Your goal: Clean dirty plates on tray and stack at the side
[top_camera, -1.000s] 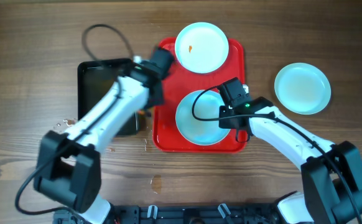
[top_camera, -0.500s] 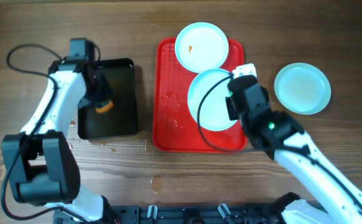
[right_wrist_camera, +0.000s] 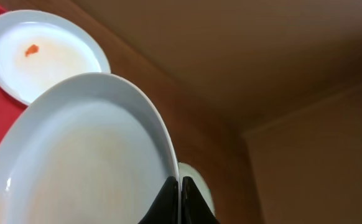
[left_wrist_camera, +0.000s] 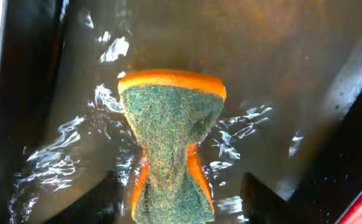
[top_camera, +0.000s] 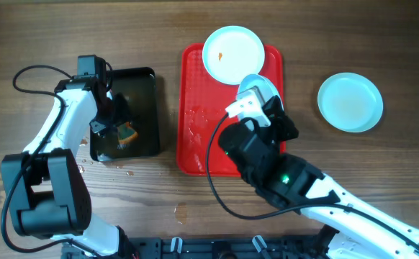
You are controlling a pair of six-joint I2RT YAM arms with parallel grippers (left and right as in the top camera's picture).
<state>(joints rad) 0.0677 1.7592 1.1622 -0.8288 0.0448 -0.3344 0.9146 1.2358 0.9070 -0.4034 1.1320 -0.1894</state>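
Note:
I next need to let the tilted plate come down across the red tray's right edge and move my right gripper down and well to the right of the tray, as the smeared plate takes the red tray's far end.
My right gripper is shut on the rim of a pale plate. It holds that plate lifted and tilted on edge above the red tray. A second plate with an orange smear lies at the tray's far end. A third plate rests on the table to the right. My left gripper is open over the black tray. The orange and green sponge lies between its fingers in the liquid, apart from both.
The black tray of dark liquid sits left of the red tray, with water drops on the wood near its front edge. My right arm is raised high and covers the red tray's near right corner. Cables loop beside both arms.
My left gripper has opened and let the sponge drop into the black tray. My right arm has lifted its plate off the red tray and tipped it onto its edge.

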